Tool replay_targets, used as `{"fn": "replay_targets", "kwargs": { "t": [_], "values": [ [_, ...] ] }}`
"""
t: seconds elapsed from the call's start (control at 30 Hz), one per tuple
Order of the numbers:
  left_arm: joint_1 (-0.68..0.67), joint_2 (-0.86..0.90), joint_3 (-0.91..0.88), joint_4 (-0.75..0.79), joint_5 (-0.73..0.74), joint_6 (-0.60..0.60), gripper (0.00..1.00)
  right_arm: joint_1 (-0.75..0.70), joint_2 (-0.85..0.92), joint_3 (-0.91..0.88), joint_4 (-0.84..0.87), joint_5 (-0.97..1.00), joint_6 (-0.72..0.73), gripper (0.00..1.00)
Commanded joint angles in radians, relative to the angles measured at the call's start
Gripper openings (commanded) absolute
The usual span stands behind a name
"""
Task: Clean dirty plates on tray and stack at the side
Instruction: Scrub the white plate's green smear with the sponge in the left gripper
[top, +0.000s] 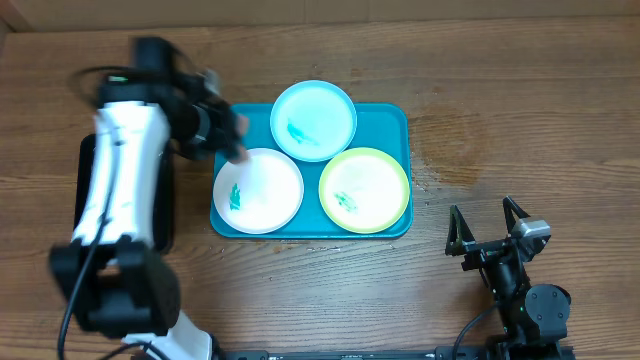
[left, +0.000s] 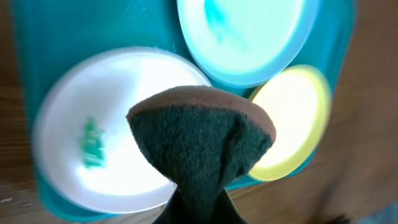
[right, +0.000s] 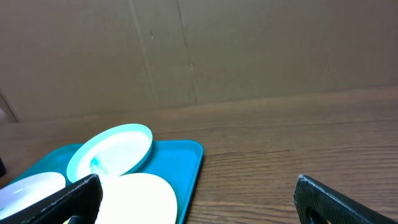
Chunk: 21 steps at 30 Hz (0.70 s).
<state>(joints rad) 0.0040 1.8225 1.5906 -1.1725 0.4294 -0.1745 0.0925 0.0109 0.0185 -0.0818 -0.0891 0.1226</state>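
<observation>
My left gripper is at the white plate's upper-left edge in the overhead view, and the plate's clear middle (top: 260, 188) (left: 124, 129) is lower and to the right. It will lower the pad across and let go of it there next.
The turquoise tray (top: 390, 128) holds three plates. The white plate (top: 265, 190) is front left with a teal smear. The pale blue plate (top: 315, 118) is at the back with a teal smear. The yellow-green plate (top: 370, 192) is front right with a faint smear. My left gripper (top: 232, 140) is shut on a dark green scouring pad with a brown backing (left: 199, 146), held above the white plate's (left: 93, 143) far left edge. My right gripper (top: 490, 225) is open and empty, right of the tray (right: 180, 165).
A black tray (top: 165, 215) lies left of the turquoise tray, mostly under my left arm. Bare wooden table (top: 500, 110) surrounds the tray. A cardboard wall (right: 249, 50) stands behind the table.
</observation>
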Motion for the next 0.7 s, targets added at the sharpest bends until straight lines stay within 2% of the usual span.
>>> {"fn": "replay_targets", "kwargs": {
  "t": [0.0, 0.1, 0.2, 0.27, 0.3, 0.4, 0.53, 0.67],
  "values": [
    [-0.089, 0.061, -0.094, 0.053, -0.103, -0.044, 0.04, 0.003, -0.008, -0.010, 0.005, 0.006, -0.002, 1.00],
    [-0.130, 0.101, -0.118, 0.071, -0.198, -0.101, 0.04, 0.003, -0.008, -0.010, 0.005, 0.006, -0.002, 1.00],
    [-0.135, 0.119, -0.118, 0.072, -0.222, -0.110, 0.04, 0.004, -0.008, -0.010, 0.004, 0.006, -0.002, 1.00],
    [-0.135, 0.121, -0.118, 0.069, -0.224, -0.110, 0.10, 0.004, -0.008, -0.010, 0.004, 0.006, -0.002, 1.00],
    [-0.134, 0.121, -0.118, 0.070, -0.228, -0.110, 0.13, 0.004, -0.008, -0.010, 0.005, 0.006, -0.002, 1.00],
    [-0.134, 0.121, -0.118, 0.080, -0.230, -0.110, 0.41, 0.003, -0.008, -0.010, 0.005, 0.006, -0.002, 1.00],
    [-0.129, 0.121, -0.101, 0.080, -0.210, -0.109, 0.35, 0.004, -0.008, -0.010, 0.005, 0.006, -0.002, 1.00],
    [-0.092, 0.113, -0.002, 0.024, -0.179, -0.089, 0.36, 0.004, -0.008, -0.010, 0.005, 0.006, -0.002, 1.00]
  ]
}}
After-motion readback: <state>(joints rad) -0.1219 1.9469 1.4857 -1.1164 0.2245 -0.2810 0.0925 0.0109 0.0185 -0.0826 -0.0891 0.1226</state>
